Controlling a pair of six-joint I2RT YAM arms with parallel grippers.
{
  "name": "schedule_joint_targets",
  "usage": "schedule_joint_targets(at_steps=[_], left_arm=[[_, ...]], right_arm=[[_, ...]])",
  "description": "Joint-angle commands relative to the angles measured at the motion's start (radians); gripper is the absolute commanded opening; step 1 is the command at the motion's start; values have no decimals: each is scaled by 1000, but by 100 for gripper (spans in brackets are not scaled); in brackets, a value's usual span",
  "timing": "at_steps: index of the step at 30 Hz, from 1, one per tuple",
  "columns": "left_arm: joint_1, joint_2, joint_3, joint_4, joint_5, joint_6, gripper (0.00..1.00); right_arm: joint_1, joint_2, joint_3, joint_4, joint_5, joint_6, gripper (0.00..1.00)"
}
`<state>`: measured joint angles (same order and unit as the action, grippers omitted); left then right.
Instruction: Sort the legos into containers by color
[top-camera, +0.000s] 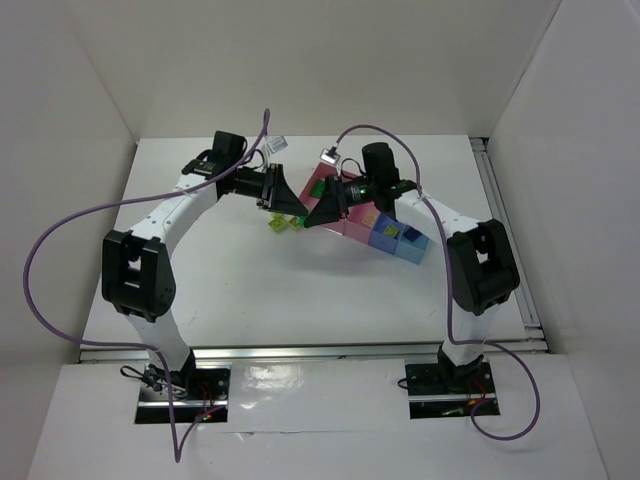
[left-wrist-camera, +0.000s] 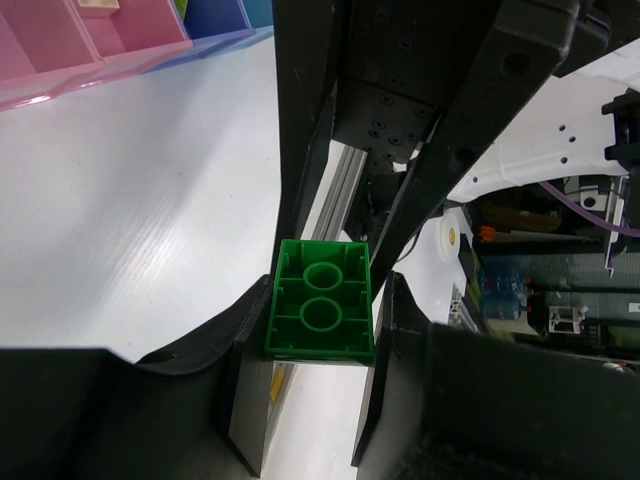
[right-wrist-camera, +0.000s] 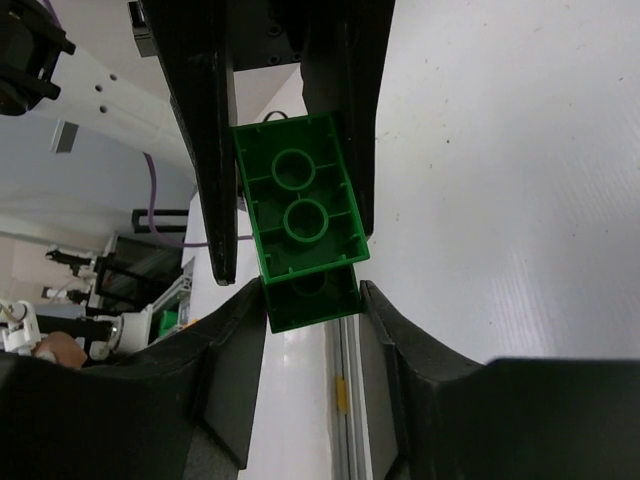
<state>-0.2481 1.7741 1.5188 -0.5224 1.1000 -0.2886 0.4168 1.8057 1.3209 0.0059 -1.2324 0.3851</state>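
My right gripper draws away from the left gripper next, moves outward and tips downward over the pink container's section, since a green lego lies in there.
A dark green lego (left-wrist-camera: 320, 312) is clamped between the pads of my left gripper (left-wrist-camera: 320, 335), hollow underside towards the camera. In the right wrist view the green lego (right-wrist-camera: 298, 205) also sits between the tips of my right gripper (right-wrist-camera: 312, 297); it looks like two green pieces stuck together. Both grippers meet tip to tip above the table, the left (top-camera: 290, 205) and the right (top-camera: 322, 212). The row of containers lies behind the right gripper: pink (top-camera: 352, 228), periwinkle (top-camera: 383, 238), light blue (top-camera: 414, 248). Three yellow-green legos (top-camera: 283, 224) lie on the table below the grippers.
The right gripper's fingers (left-wrist-camera: 300, 120) fill the middle of the left wrist view, and the left gripper's fingers (right-wrist-camera: 205, 150) show in the right wrist view. Pink trays (left-wrist-camera: 60, 50) show at the left wrist view's upper left. A rail (top-camera: 505, 230) runs along the table's right edge.
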Motion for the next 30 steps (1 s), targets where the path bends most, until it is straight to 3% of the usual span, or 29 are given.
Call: schedule_joint_targets(at_steps=[1, 4, 7, 13, 19, 22, 24, 26, 27, 30], left_arm=[[3, -2, 24, 21, 46, 9, 0], [3, -2, 35, 21, 34, 9, 0], [12, 7, 44, 56, 23, -17, 0], [12, 106, 127, 131, -23, -124, 0], [12, 277, 208, 252, -101, -289, 0], [-29, 352, 331, 178, -250, -290, 0], [-39, 427, 421, 108, -336, -281, 13], [-53, 453, 449, 96, -379, -281, 42], [-53, 467, 460, 96, -394, -294, 69], [-62, 479, 501, 96, -394, -294, 86]], right_arm=[[8, 4, 40, -15, -27, -26, 43], [8, 4, 29, -15, -16, -26, 32], [8, -5, 20, -52, 20, -41, 29], [8, -38, 83, -349, 322, -181, 29], [-59, -164, 14, -371, 407, -192, 29], [-93, -200, 5, -399, 479, -192, 29], [-111, -238, -21, -390, 505, -177, 29], [-137, -259, -22, -371, 544, -166, 29], [-138, -273, -22, -371, 557, -155, 29], [-158, -273, -22, -371, 556, -155, 29]])
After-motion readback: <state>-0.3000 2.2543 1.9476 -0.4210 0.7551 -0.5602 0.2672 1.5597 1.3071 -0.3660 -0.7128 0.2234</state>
